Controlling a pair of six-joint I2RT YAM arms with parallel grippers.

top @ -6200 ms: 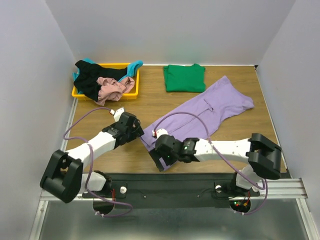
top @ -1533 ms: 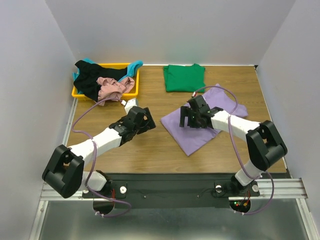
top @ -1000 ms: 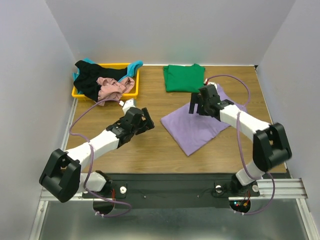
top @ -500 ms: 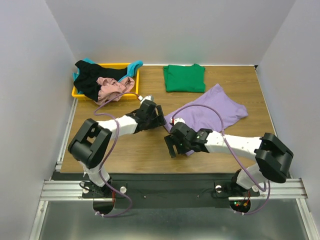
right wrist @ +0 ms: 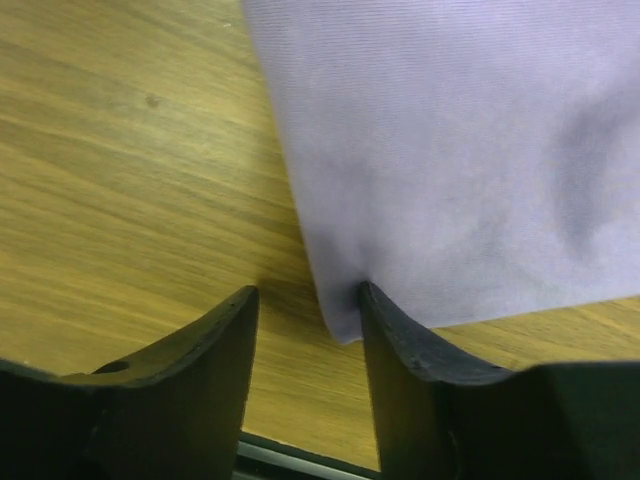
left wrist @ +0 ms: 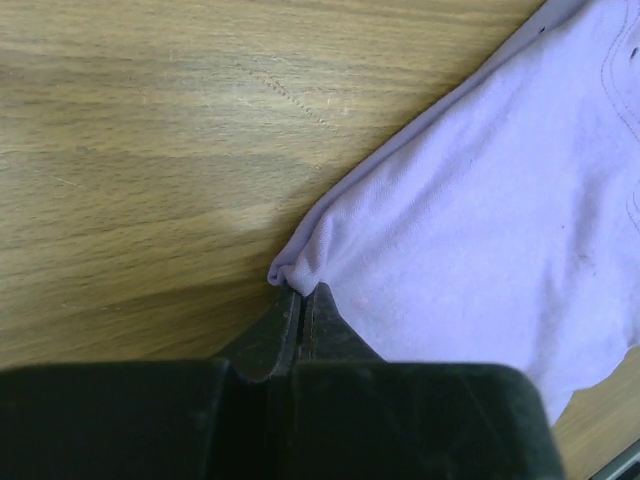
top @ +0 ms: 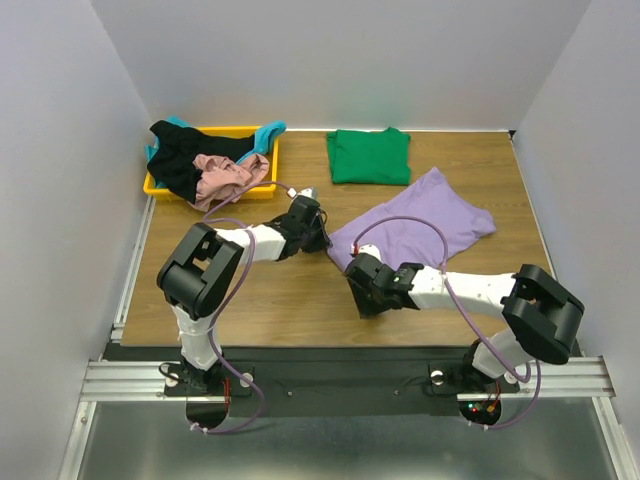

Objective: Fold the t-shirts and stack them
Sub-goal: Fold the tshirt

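The shirt's far corner (top: 432, 178) lies outward from my left gripper, to its right in the top view, so next I should bring the pinched cloth over it and release.
The purple t-shirt (top: 420, 225) lies partly folded on the wooden table (top: 250, 290), right of centre. My left gripper (top: 322, 240) is at its left corner; in the left wrist view the jaws (left wrist: 300, 292) are shut, pinching a small bunch of the purple cloth (left wrist: 480, 230). My right gripper (top: 365, 300) is at the shirt's near corner. In the right wrist view it (right wrist: 308, 295) stands open, one finger on bare wood and the other against the purple cloth (right wrist: 450, 150), whose corner tip lies between them. A folded green t-shirt (top: 369, 156) lies at the back centre.
A yellow tray (top: 265, 186) at the back left holds crumpled black (top: 185, 165), pink (top: 225, 178) and teal (top: 268, 130) t-shirts. White walls enclose the table on three sides. The arms' mounting rail (top: 330, 375) runs along the near edge.
The left gripper reached the shirt's left corner and shut on it. The right arm swung from the shirt's far side to its near corner, and its jaws narrowed.
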